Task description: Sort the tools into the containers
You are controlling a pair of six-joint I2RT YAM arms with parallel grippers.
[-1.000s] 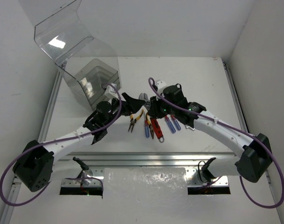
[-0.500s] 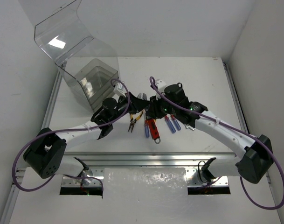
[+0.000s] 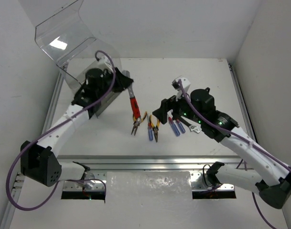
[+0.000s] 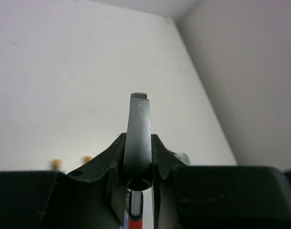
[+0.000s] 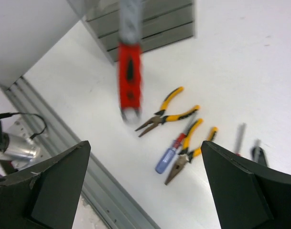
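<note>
The red-handled tool [image 3: 134,107] hangs outside, over the table, so my left gripper next lifts outward over the stacked trays, then lowers the tool into the open gray top tray.
My left gripper [image 3: 124,82] is raised beside the clear box [image 3: 95,78] and is shut on the grey metal end of the red-handled tool [image 3: 134,107], which hangs down over the table. In the left wrist view the jaws clamp that metal shaft [image 4: 137,138]. My right gripper [image 3: 166,112] stands wide open above the tools left on the table, with nothing between its fingers [image 5: 49,186]. Below it lie two yellow-handled pliers [image 5: 167,112] [image 5: 190,150] and a blue-handled screwdriver [image 5: 171,155]. The red-handled tool [image 5: 129,78] shows blurred there.
The box's clear lid [image 3: 59,36] stands open at the back left, with stacked trays [image 5: 145,26] inside the box. Two more blue screwdrivers [image 3: 176,126] and a silver wrench [image 3: 193,128] lie right of the pliers. A metal rail [image 3: 150,162] runs along the near edge.
My left gripper closed on the red-handled tool and carried it up and left toward the box. My right gripper opened and drew back to the right.
</note>
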